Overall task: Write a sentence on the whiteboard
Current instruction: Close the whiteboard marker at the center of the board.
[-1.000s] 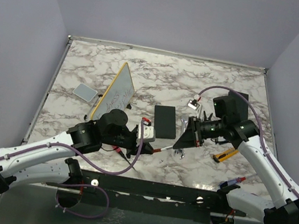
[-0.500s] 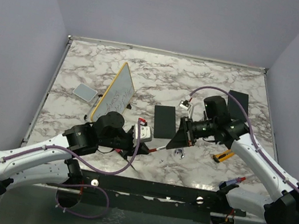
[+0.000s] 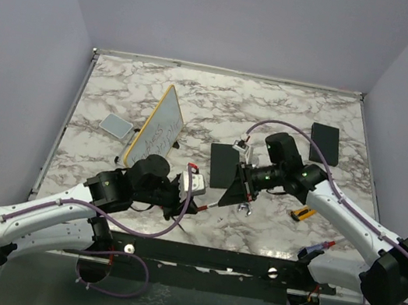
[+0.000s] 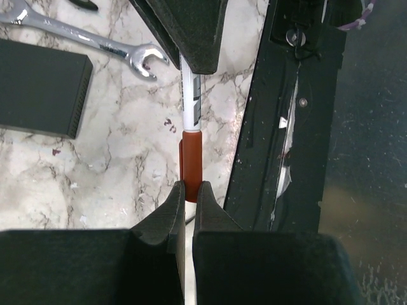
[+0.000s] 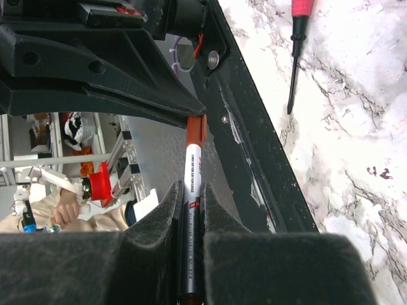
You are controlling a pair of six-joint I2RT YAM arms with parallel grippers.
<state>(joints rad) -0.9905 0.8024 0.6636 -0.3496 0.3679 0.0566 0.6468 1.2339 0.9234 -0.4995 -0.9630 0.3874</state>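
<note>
I will next lower my right gripper to the bare table (image 5: 353, 170) between the nearer slab and the table's front edge and let go of the marker's body, because the red cap (image 5: 196, 130) is on the end of the body.
The whiteboard (image 3: 157, 135), yellow-framed, stands tilted at the back left, with the sentence (image 3: 157, 139) in dark handwriting on its face. A white marker (image 3: 213, 199) spans between both grippers near the table's front middle. My left gripper (image 4: 190, 190) is shut on the marker's red cap (image 4: 191, 155), which sits on the end of the white barrel (image 4: 191, 105). My right gripper (image 5: 191, 197) is shut on the barrel (image 5: 193, 171), the cap (image 5: 196, 130) pointing away from it. The two grippers (image 3: 199, 204) (image 3: 228, 195) face each other, tips close.
A black slab (image 3: 224, 164) lies behind the grippers and another (image 3: 324, 144) at the back right. A wrench (image 4: 89, 39) lies beside the slab. A grey pad (image 3: 116, 126) sits at the left; a yellow knife (image 3: 304, 212) at the right front, and a pink-handled screwdriver (image 5: 296, 57) at the front by the left gripper.
My right gripper has moved left with the marker towards the left gripper. The left gripper shifted slightly left and down, and the two now meet along the marker.
</note>
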